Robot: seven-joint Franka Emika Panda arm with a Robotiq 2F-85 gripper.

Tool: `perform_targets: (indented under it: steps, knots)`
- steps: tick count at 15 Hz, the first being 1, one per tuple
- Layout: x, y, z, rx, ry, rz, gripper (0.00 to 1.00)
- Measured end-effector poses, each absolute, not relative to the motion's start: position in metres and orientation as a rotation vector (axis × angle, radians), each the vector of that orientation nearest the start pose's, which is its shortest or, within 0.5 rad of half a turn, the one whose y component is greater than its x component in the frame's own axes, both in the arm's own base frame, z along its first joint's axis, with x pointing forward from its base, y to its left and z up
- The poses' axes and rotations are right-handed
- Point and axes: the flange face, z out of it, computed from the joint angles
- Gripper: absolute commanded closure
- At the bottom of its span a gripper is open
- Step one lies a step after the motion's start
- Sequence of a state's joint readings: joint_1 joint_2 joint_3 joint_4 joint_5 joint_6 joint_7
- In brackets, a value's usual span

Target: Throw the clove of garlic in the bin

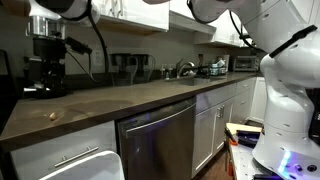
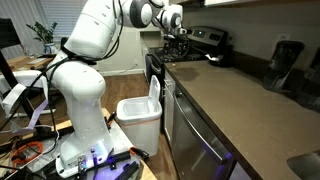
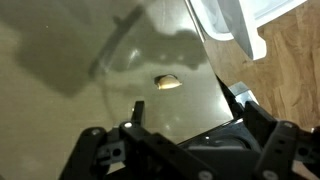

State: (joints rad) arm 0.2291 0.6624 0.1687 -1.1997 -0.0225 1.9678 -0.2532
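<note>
The clove lies on the counter below and ahead of my open fingers, so my gripper should move down and ease toward the clove until the fingers are on both sides of it.
The clove of garlic is a tiny cream-tan lump lying on the dark countertop near its end. In the wrist view it lies on the counter just ahead of my gripper, whose two black fingers are spread apart and empty. In an exterior view my gripper hangs above the clove, apart from it. It also shows in an exterior view, over the far end of the counter; the clove is a small tan speck there. The white bin stands on the floor beside the counter, also in the wrist view.
A stove stands beyond the counter's end. Black-topped water pitchers sit at the back wall. A dishwasher is under the counter. A faucet stands farther along. My white base is on a wood-topped platform.
</note>
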Motion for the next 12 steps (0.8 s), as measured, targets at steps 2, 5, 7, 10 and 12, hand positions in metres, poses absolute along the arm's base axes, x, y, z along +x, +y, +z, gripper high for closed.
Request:
perform_targets:
  steps: [2, 5, 7, 10, 12]
  knots:
    - [0.712, 0.260, 0.395, -2.893, -0.948, -0.145, 0.07]
    - [0.721, 0.264, 0.378, -2.881, -0.971, -0.118, 0.13]
    - [0.725, 0.266, 0.370, -2.875, -0.978, -0.105, 0.13]
    - [0.729, 0.268, 0.357, -2.868, -0.991, -0.073, 0.23]
    - [0.729, 0.268, 0.350, -2.865, -0.998, -0.049, 0.29]
